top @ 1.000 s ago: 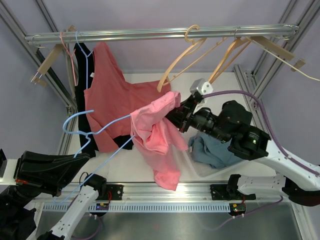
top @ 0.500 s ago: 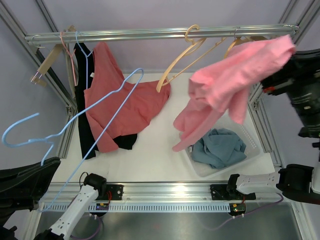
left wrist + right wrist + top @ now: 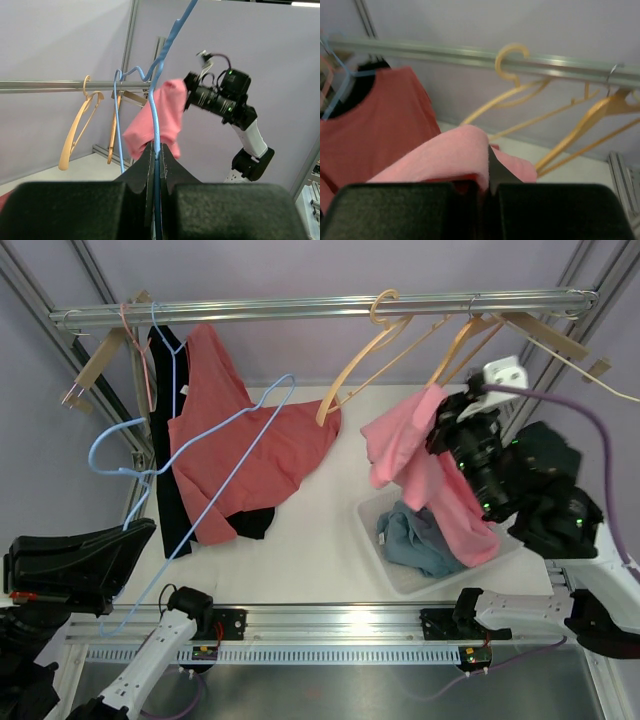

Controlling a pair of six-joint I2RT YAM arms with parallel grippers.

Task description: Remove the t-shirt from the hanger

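Observation:
I will move the pink t-shirt down and back with my right gripper next, tilting downward, over the grey-blue garment (image 3: 419,541).
The pink t-shirt (image 3: 415,455) hangs from my right gripper (image 3: 440,430) above the white bin (image 3: 400,575); it is off the hanger. In the right wrist view the jaws are shut on a fold of the pink t-shirt (image 3: 450,155). My left gripper (image 3: 157,150) is shut on the wire of the bare light-blue hanger (image 3: 215,465), held up at the left with its hook (image 3: 105,450) toward the frame post. The left wrist view shows the blue hanger (image 3: 155,110) and the pink t-shirt (image 3: 157,117) beyond it.
A rail (image 3: 320,308) across the back carries a red shirt (image 3: 230,430) over a black garment (image 3: 170,490) at the left and wooden hangers (image 3: 385,350) at the right. The bin holds a grey-blue garment (image 3: 420,540). Frame posts (image 3: 110,390) flank the table.
My right arm has swung the pink t-shirt down from high at the right to just over the bin. My left gripper has shifted the bare blue hanger a little to the right.

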